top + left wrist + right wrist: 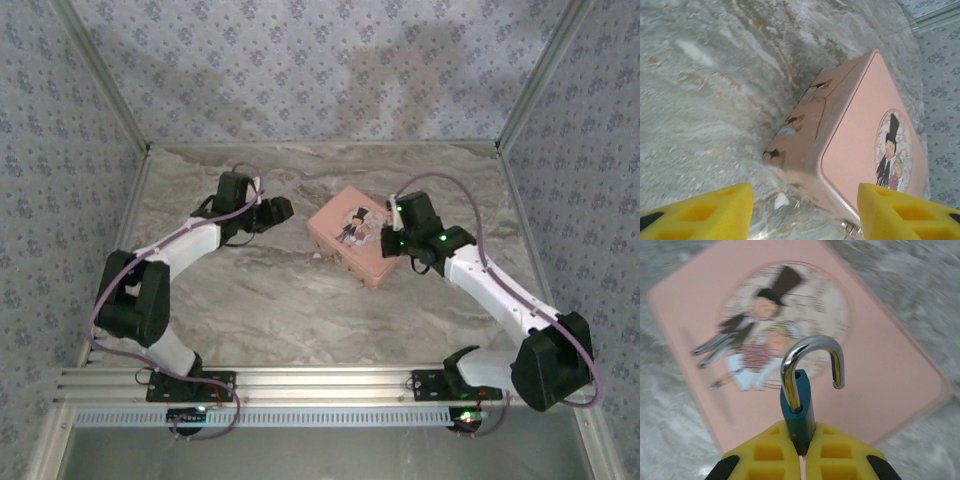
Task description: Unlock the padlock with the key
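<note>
Next, my right gripper moves off the lid and down to release the opened padlock, since bare tabletop lies below it, past the tin's edge by its arm.
My right gripper (801,432) is shut on the padlock (797,407), a small dark teal body gripped by its lower end. Its silvery shackle (812,347) is swung open, one end free. The lock hangs above the pink tin (880,375) with the cartoon couple on its lid. From above, the right gripper (392,240) is over the tin's right side (350,235). My left gripper (805,210) is open with nothing between its yellow fingers, low over the table by the tin's near corner (790,165). The key is out of view.
A small silvery metal fitting (852,229) shows at the tin's lower edge beside my left gripper's right finger. A white speck (781,200) lies on the marble tabletop (280,300). Patterned walls close in the back and both sides.
</note>
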### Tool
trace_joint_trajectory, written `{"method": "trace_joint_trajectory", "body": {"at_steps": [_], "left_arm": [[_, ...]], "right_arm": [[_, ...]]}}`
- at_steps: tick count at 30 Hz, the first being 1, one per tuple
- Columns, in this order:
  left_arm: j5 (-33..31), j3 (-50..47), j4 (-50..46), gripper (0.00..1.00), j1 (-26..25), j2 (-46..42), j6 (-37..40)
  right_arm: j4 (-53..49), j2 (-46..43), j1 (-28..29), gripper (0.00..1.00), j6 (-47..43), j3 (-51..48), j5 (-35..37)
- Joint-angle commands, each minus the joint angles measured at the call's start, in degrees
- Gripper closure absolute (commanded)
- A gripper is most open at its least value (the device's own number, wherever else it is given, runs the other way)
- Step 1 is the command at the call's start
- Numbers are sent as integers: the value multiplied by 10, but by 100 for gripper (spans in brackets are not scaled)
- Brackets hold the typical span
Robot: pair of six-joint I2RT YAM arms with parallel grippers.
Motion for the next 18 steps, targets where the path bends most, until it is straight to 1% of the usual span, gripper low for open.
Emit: {"method": "trace_joint_trajectory", "body": {"at_steps": [1,5,8,14,18], "left_arm": [[-43,-28,-26,42,1,-45,19],[-68,-56,-40,42,1,-78,24],[-93,-73,-44,39,2,-98,27],[-105,-85,-50,38,8,-112,28],[-110,-87,-52,38,11,-118,27]], "right_arm": [[-49,-2,-61,100,77,-19,11],[-54,34,-145,100,112,-30,5],[-54,75,-181,100,126,-31,0],[-41,146,-211,100,140,-33,4],[-30,177,-222,100,146,-39,-8]]}}
